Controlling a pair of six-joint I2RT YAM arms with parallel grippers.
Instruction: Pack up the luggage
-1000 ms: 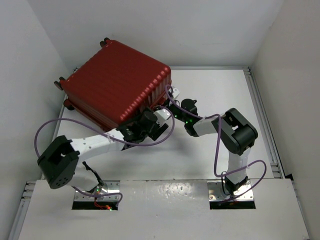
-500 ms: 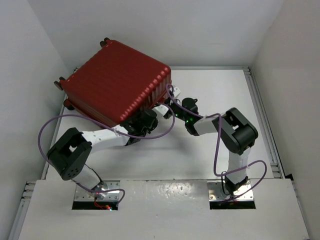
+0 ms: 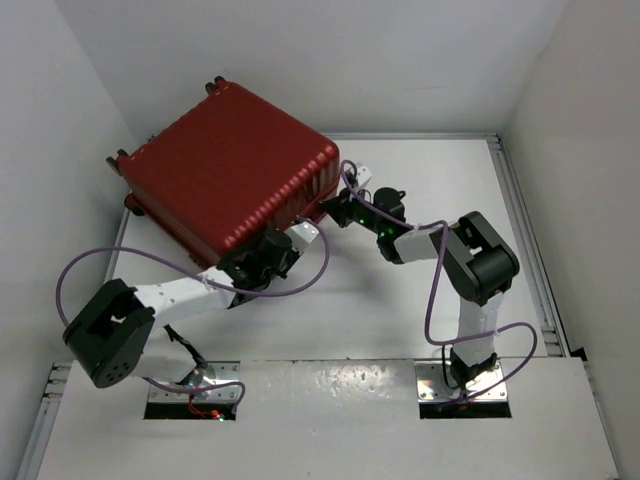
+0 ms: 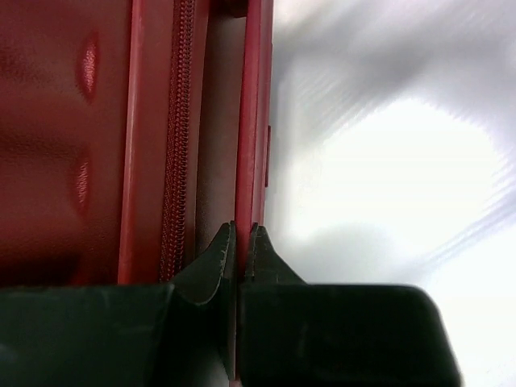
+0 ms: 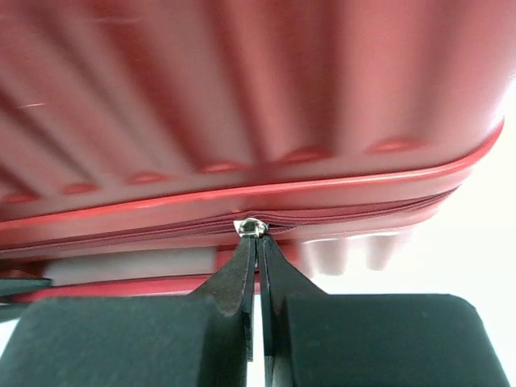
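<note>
My left gripper pulls the luggage's red handle (image 4: 247, 185) to the left in the top view next, until its release. This braces the luggage (image 4: 81, 121) while my right gripper holds the zipper pull.
The luggage (image 3: 225, 175) is a big red ribbed suitcase lying at the table's back left, its wheels toward the wall. My left gripper (image 3: 300, 233) is at its near edge. In the left wrist view that gripper (image 4: 243, 230) is shut on a thin red handle of the luggage (image 4: 81, 121), beside the red zipper (image 4: 176, 161). My right gripper (image 3: 335, 208) is at the near right corner. In the right wrist view it (image 5: 256, 239) is shut on the small silver zipper pull (image 5: 251, 227), under the ribbed shell of the luggage (image 5: 242, 97).
The white table (image 3: 430, 180) is walled at the back and on both sides, with a metal rail (image 3: 520, 220) along its right edge. Purple cables (image 3: 85, 262) loop out from both arms.
The left gripper has shut on the luggage's handle and its arm has swung left. The luggage has turned a little, its near corner moving toward the front left. The right gripper followed, still shut.
</note>
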